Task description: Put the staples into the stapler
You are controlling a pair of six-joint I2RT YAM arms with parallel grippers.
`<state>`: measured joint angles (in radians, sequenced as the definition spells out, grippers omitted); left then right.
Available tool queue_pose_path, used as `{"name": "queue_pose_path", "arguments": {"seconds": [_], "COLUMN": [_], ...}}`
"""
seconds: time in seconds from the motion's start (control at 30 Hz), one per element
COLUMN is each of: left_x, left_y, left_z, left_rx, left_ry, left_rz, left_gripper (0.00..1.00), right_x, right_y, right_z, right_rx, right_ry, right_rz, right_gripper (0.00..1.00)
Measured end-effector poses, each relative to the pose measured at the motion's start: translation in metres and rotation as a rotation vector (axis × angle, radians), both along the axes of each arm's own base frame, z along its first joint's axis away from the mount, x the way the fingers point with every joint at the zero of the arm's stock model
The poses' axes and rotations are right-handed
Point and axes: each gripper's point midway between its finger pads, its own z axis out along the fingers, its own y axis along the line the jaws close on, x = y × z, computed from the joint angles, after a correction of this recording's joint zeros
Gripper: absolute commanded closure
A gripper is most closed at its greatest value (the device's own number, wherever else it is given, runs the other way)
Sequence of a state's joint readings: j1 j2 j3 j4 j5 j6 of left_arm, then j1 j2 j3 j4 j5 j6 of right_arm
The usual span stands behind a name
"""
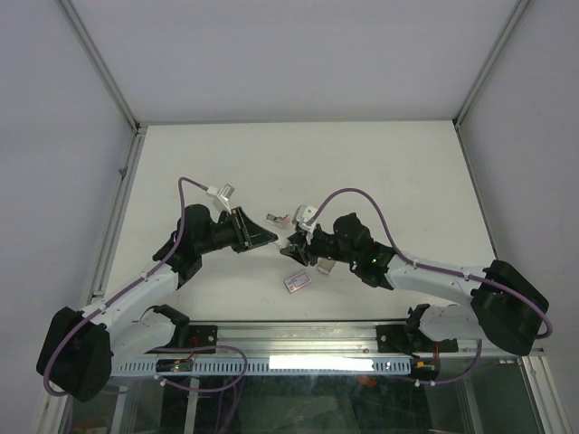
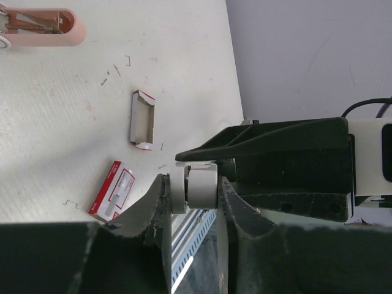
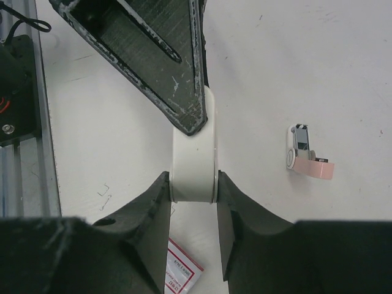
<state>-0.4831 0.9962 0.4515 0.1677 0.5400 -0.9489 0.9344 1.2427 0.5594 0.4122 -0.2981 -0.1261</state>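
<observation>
My right gripper holds the white part and will move outward and down to the bare tabletop next, to let go of it in clear space.
A white stapler part is pinched from both ends. My right gripper is shut on its near end. My left gripper is shut on the same white part, and its finger shows above the part in the right wrist view. The two grippers meet tip to tip at the table's middle, left and right. The stapler's pale pink part lies apart on the table, its metal channel showing. I see no strip of staples.
A flat red-and-white box lies near the front edge. An open grey-brown sleeve lies beside my right gripper. A few loose single staples are scattered on the white table. The aluminium rail runs along the front.
</observation>
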Motion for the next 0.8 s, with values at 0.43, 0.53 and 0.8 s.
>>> {"name": "queue_pose_path", "arguments": {"seconds": [0.43,0.53,0.8], "left_x": [-0.001,0.000,0.015], "left_y": [0.001,0.002,0.020], "left_z": [0.005,0.007,0.036], "left_rx": [-0.005,0.004,0.085], "left_ry": [-0.015,-0.034,-0.165], "left_rz": [0.001,0.008,0.094], "left_gripper": [0.01,0.01,0.01], "right_x": [0.000,0.000,0.016], "right_y": [0.000,0.000,-0.018], "right_z": [0.004,0.005,0.007], "right_rx": [0.017,0.022,0.001], "right_ry": [0.010,0.013,0.027], "right_rz": [-0.007,-0.015,-0.149], "right_gripper": [1.00,1.00,1.00]}}
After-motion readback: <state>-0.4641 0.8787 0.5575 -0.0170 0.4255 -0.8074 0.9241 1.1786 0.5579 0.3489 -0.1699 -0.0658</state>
